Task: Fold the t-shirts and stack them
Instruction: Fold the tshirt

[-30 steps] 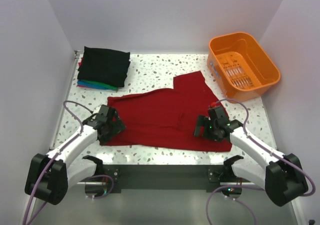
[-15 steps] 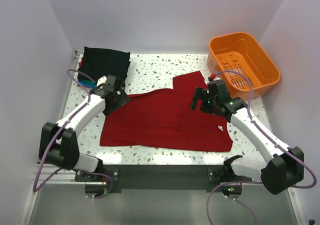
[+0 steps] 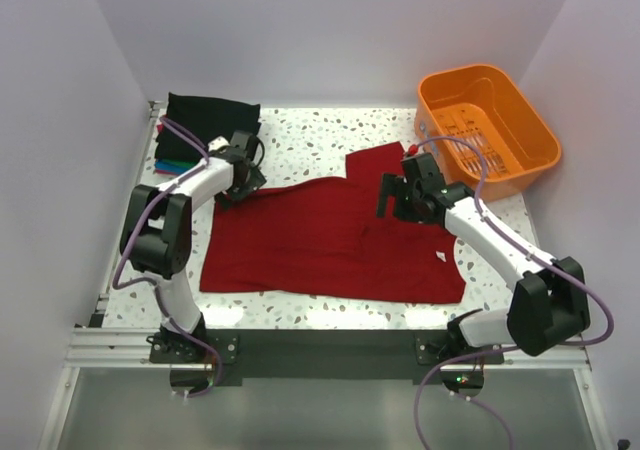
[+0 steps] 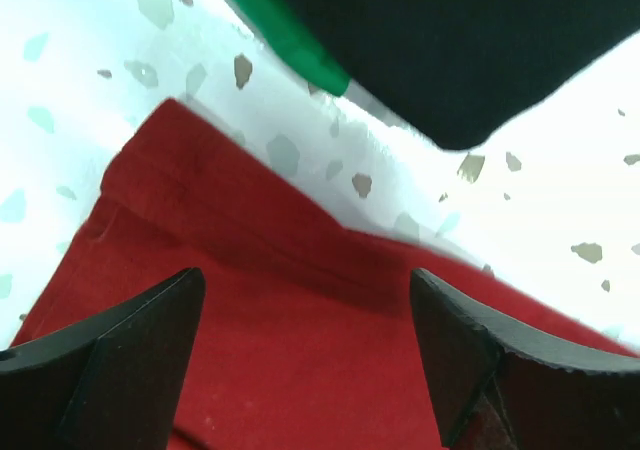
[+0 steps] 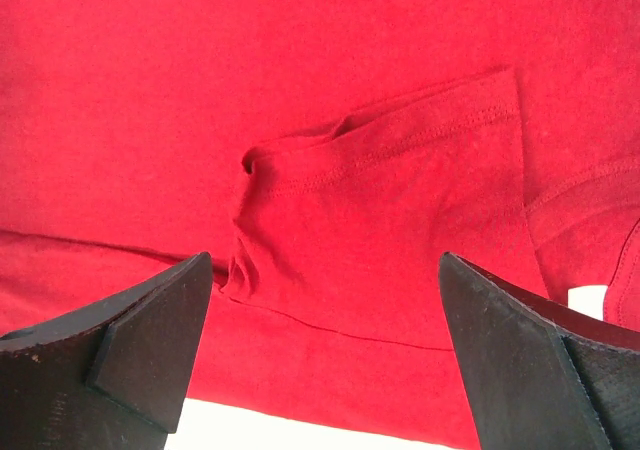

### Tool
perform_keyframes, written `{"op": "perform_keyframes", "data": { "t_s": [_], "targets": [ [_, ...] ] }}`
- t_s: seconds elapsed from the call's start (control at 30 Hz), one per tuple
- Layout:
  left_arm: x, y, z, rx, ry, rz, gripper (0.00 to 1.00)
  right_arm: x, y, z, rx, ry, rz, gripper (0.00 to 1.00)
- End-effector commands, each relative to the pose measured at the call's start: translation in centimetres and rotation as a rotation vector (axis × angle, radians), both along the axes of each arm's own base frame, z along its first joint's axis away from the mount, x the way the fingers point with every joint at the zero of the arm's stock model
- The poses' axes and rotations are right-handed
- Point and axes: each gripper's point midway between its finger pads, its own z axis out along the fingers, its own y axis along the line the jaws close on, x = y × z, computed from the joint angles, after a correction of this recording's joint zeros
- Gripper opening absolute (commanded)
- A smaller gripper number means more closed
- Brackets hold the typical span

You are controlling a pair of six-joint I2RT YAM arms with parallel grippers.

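Note:
My right gripper moves outward next, then down onto the red shirt's jutting back flap [image 3: 369, 160], since that flap lies outward of the gripper and below it.
A dark red t-shirt [image 3: 320, 240] lies spread flat in the middle of the speckled table. A stack of folded shirts, black on top [image 3: 208, 128], sits at the back left, with teal and blue edges showing beneath. My left gripper [image 3: 232, 188] is open and empty just above the red shirt's back left corner [image 4: 250, 350], with the stack's black shirt [image 4: 450, 40] and green shirt [image 4: 290, 40] just beyond. My right gripper [image 3: 390, 202] is open and empty above the red shirt's back right part, over a folded-in sleeve [image 5: 400, 200].
An orange plastic basket [image 3: 487, 125] stands at the back right, close to the right arm. White walls close in the table on the left, back and right. Bare speckled table [image 3: 310, 135] shows between the stack and the basket.
Both grippers have moved from the red shirt's near edge to its far edge, the left to the back left corner, the right towards the sleeve. The shirt lies flat, let go.

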Motion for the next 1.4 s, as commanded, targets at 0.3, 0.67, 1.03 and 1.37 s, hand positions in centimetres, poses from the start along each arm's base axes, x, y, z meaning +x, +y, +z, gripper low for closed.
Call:
{"op": "perform_keyframes", "data": {
  "t_s": [0.3, 0.67, 1.03, 1.37],
  "targets": [
    [4.1, 2.8, 0.8, 0.09, -0.059, 0.088, 0.55, 5.4, -0.2, 2.4, -0.081, -0.114, -0.029, 0.99],
    [3.7, 2.4, -0.8, 0.073, -0.025, 0.07, 0.0, 15.8, 1.7, 3.8, -0.166, -0.202, -0.012, 0.99],
    [3.3, 2.0, -0.9, 0.045, -0.031, 0.056, 0.0, 27.1, 1.1, -2.1, -0.361, -0.131, -0.163, 0.95],
    [3.2, 2.3, -0.2, 0.06, -0.039, 0.056, 0.0, 28.1, -1.4, -7.3, -0.405, -0.078, -0.242, 0.86]
  ]
}}
